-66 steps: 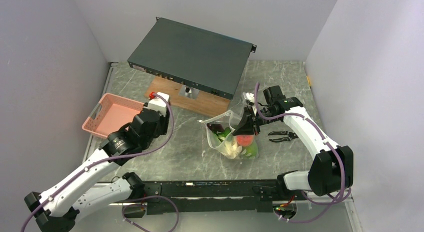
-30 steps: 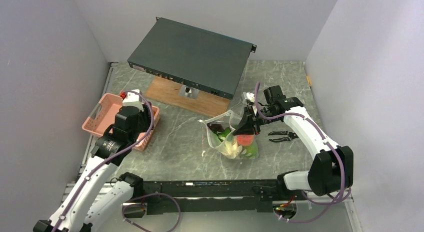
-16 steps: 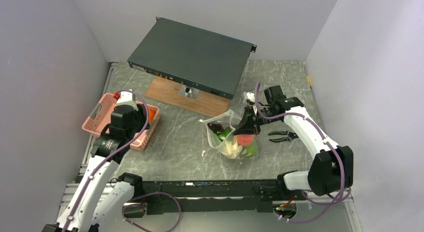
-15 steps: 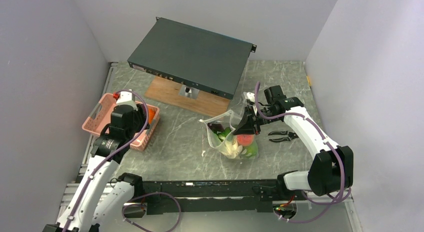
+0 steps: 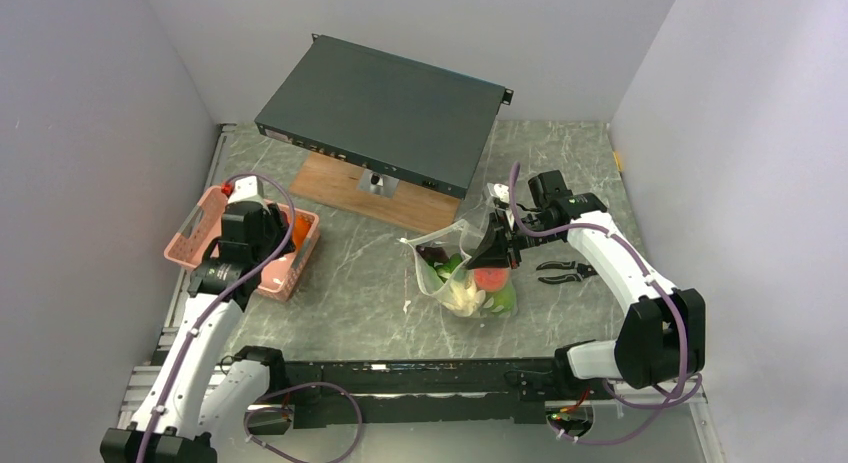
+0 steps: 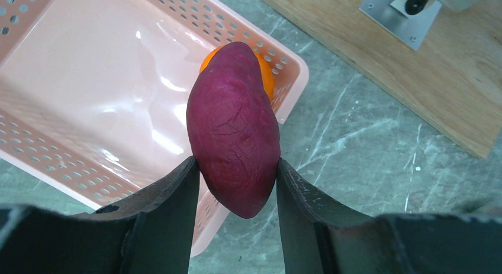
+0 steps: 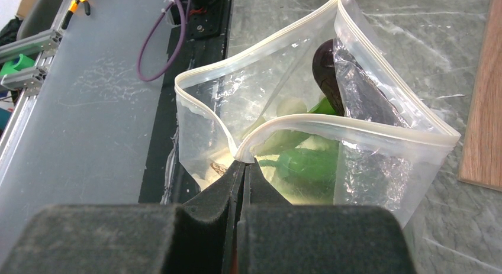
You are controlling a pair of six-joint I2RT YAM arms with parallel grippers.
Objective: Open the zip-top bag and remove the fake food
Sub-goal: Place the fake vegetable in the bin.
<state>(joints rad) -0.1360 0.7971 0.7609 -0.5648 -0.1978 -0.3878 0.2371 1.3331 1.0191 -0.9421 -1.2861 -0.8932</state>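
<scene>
The open part of the basket's bottom is below my left gripper, to its left in the top view, so my left gripper will move sideways and down to let go of the piece of fake food.
The clear zip-top bag (image 5: 462, 275) stands open mid-table with green, red and pale fake food inside; in the right wrist view (image 7: 308, 138) a dark piece and green pieces show through it. My right gripper (image 5: 497, 249) is shut on the bag's zip rim (image 7: 244, 157), holding it up. My left gripper (image 5: 262, 241) is shut on a dark purple-red piece (image 6: 234, 127) and holds it above the pink basket's (image 6: 89, 108) near corner. An orange ball (image 6: 264, 73) lies in the basket behind it, also showing in the top view (image 5: 299, 232).
A black flat case (image 5: 385, 113) is held up above a wooden board (image 5: 340, 188) by a metal stand at the back. Black pliers (image 5: 562, 271) lie right of the bag, under my right arm. Grey walls close both sides.
My left arm has swung left from the pink basket's right edge to over the basket, carrying the purple-red piece. The right gripper and bag have not moved.
</scene>
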